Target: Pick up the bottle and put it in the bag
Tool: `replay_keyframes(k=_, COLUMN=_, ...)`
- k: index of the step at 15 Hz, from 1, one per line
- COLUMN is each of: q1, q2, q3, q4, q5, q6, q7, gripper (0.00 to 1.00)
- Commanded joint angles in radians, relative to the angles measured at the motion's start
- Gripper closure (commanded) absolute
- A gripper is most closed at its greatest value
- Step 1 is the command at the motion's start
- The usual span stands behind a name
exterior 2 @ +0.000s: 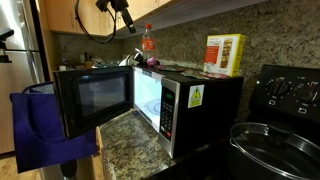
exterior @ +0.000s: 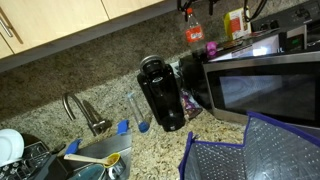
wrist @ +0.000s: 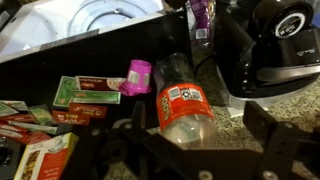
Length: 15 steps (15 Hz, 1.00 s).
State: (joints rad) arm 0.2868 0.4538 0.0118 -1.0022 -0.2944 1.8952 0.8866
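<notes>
My open gripper moves toward the stone wall next, fingers around the cap, since the bottle's red cap [exterior 2: 147,27] sits across a gap on that side of it.
The bottle [exterior: 194,32] [exterior 2: 148,42] stands upright on top of the microwave [exterior: 262,82] [exterior 2: 110,98]; it is clear plastic with a red label and looks empty. My gripper [exterior 2: 125,14] hangs just above and beside it, open. In the wrist view the bottle [wrist: 180,100] fills the middle, and its clear end lies between the two dark fingers [wrist: 260,122] of my gripper [wrist: 198,122] without touching them. The bag [exterior: 255,150], silvery grey with blue trim, stands open in front of the counter; from its other side the bag [exterior 2: 42,125] is plain blue.
A black coffee maker [exterior: 160,92] [wrist: 275,20] stands beside the microwave. A yellow box [exterior 2: 225,55] sits on the microwave near the bottle. A pink cup [wrist: 138,75] and small flat packets [wrist: 85,92] lie below. A thin clear tube [exterior: 138,110], faucet [exterior: 85,112] and stove [exterior 2: 290,95] are nearby.
</notes>
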Motion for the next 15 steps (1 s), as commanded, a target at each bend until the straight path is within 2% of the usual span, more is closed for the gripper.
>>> replay_keyframes(k=1, q1=-0.023, q2=0.047, q3=0.014, q4=0.07, q5=0.032, q6=0.044, q7=-0.075, gripper=0.0)
replay_keyframes(k=10, q1=-0.014, q2=0.094, q3=-0.019, q4=0.153, q5=-0.05, q6=0.072, q7=-0.335, gripper=0.0)
replay_keyframes(k=15, q1=-0.021, q2=0.116, q3=-0.021, q4=0.171, q5=-0.034, q6=0.171, q7=-0.367, gripper=0.0)
